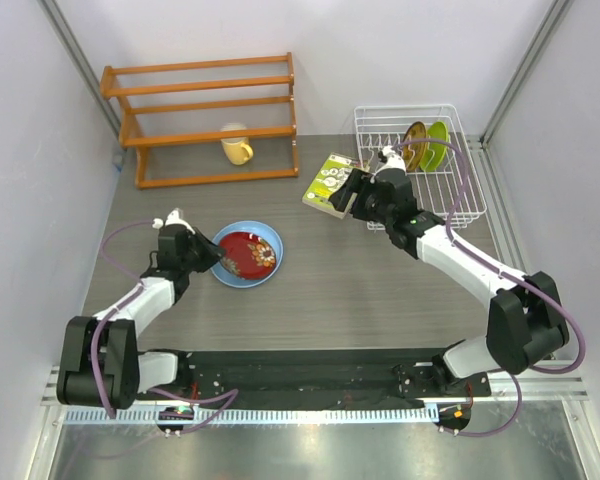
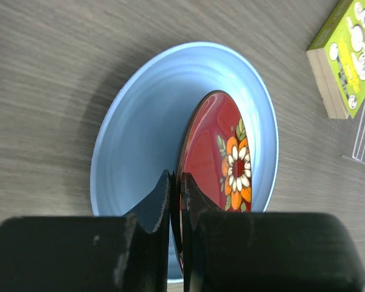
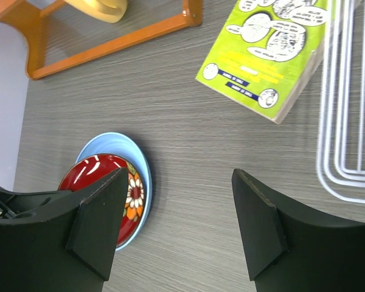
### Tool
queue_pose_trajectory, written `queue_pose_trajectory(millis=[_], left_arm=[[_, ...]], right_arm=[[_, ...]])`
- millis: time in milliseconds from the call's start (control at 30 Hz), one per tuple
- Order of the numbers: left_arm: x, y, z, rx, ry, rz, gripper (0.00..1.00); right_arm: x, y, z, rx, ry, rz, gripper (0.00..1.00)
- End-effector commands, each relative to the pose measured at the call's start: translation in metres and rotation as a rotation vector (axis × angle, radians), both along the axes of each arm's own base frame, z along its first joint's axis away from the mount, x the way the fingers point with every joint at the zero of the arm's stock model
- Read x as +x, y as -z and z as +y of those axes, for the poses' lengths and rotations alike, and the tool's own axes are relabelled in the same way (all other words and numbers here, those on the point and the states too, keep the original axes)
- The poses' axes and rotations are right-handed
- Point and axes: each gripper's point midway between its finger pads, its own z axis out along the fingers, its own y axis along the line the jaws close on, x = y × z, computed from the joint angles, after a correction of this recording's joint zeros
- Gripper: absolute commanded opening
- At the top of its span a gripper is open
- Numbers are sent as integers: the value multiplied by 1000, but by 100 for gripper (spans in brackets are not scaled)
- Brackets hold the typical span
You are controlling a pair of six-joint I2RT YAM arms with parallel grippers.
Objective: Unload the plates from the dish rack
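Note:
The right gripper swings to the right in the top view next, turning outward onto the amber plate's near rim (image 1: 411,163), because that plate still stands upright in the rack.
The light blue plate (image 1: 263,268) lies flat on the table at left centre. The dark red patterned plate (image 1: 248,253) rests in it; my left gripper (image 1: 208,256) is shut on its near rim. In the left wrist view the red plate (image 2: 222,146) is tipped up at an angle over the blue plate (image 2: 146,121), its rim between my fingers (image 2: 161,198). The amber plate (image 1: 414,144) and lime green plate (image 1: 436,143) stand upright in the white dish rack (image 1: 462,190). My right gripper (image 1: 346,190) is open and empty, left of the rack. The right wrist view shows both plates (image 3: 97,176) on the table.
A green-covered book (image 1: 329,184) lies just left of the rack, under my right gripper; it also shows in the right wrist view (image 3: 274,42). An orange wooden shelf rack (image 1: 208,120) with a yellow mug (image 1: 237,147) stands at the back left.

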Motion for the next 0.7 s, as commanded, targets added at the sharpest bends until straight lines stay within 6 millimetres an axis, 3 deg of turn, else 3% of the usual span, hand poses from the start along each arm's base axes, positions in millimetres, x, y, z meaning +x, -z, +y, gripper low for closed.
queue_pose_trajectory(millis=[0, 100, 133, 233, 400, 533, 667], left_arm=[[18, -11, 0, -2, 2, -100, 0], [23, -8, -1, -4, 4, -107, 4], [26, -9, 0, 3, 1, -110, 17], [29, -3, 4, 24, -10, -84, 39], [31, 1, 4, 38, -1, -67, 49], [33, -8, 11, 77, -21, -61, 61], [37, -21, 17, 107, -38, -66, 64]], right_arm=[[-1, -25, -15, -9, 6, -65, 75], [0, -26, -23, -35, 10, -63, 75], [0, -25, -25, -44, 11, -60, 75], [1, -26, -30, -71, 10, -58, 75], [12, -34, -46, -140, 55, -78, 75], [29, -45, -80, -281, 166, -96, 75], [53, -68, -120, -460, 314, -149, 75]])
